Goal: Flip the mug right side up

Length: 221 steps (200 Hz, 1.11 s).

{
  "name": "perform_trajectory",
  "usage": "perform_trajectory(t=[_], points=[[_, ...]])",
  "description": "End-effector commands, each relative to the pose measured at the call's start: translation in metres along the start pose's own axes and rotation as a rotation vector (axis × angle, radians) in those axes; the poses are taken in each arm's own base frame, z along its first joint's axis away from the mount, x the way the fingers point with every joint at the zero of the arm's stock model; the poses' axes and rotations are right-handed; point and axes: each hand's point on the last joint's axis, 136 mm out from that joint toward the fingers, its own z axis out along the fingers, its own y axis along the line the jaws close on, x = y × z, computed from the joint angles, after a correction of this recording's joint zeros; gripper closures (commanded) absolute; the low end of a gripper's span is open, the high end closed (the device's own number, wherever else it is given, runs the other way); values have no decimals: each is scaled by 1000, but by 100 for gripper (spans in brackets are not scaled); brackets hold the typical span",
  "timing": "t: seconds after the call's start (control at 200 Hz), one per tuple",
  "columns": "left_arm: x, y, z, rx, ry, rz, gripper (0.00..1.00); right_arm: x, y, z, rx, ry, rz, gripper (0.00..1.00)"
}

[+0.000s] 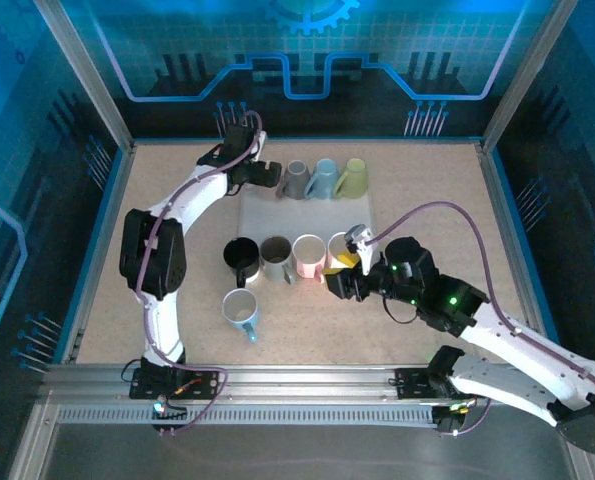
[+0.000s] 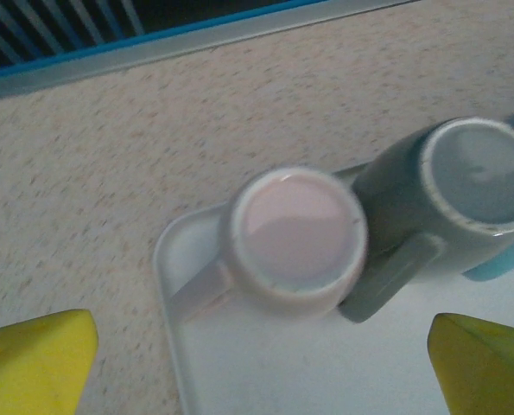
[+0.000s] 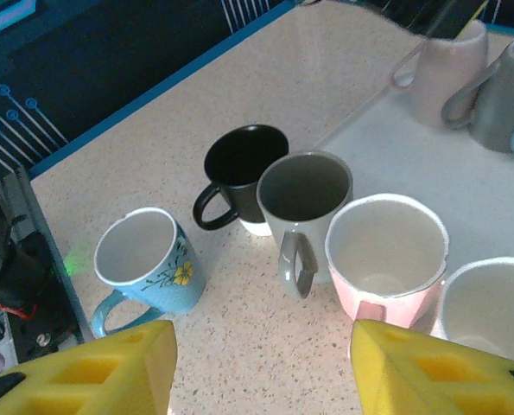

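Note:
The pale pink mug stands bottom up below the robot's left gripper, so the left gripper should go down until its open fingers are around the mug's sides and then close them.
Several mugs stand upside down at the back of the white tray (image 1: 307, 215). One is a pale pink mug (image 2: 295, 238) at the tray's corner, bottom up, handle to the left. A grey mug (image 2: 451, 199) touches it on the right. My left gripper (image 2: 261, 363) hangs open above the pale pink mug, touching nothing; in the top view the left gripper (image 1: 265, 175) covers that mug. My right gripper (image 3: 265, 363) is open with nothing between its fingers, high over the table in front of the upright mugs; the top view shows the right gripper (image 1: 342, 278) near the tray's front right.
Upright mugs stand in a row along the tray's front: black (image 3: 244, 173), grey (image 3: 304, 203), pink (image 3: 386, 251), white (image 3: 490, 303). A blue flowered mug (image 3: 144, 259) stands alone nearer the front. Upside-down blue (image 1: 324, 178) and yellow-green (image 1: 354, 178) mugs sit on the tray's back.

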Motion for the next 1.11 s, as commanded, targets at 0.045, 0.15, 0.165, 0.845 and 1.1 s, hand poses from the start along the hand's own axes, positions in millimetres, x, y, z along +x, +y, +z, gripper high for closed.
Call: perform_trajectory(t=[0.045, 0.15, 0.165, 0.845, 1.1], points=[[-14, -23, 15, 158, -42, 176, 1, 8, 3, 4, -36, 28, 8, 42], [-16, -10, 25, 170, -47, 166, 1, 9, 3, 6, -40, 40, 3, 42], [-18, -7, 26, 165, -50, 166, 1, 9, 3, 7, -42, 42, 4, 42], [11, 21, 79, 190, 58, 172, 13, 19, 2, 28, -49, 97, 32, 41], [31, 18, 86, 189, 107, 175, 19, 22, -1, 33, -44, 111, 33, 41]])
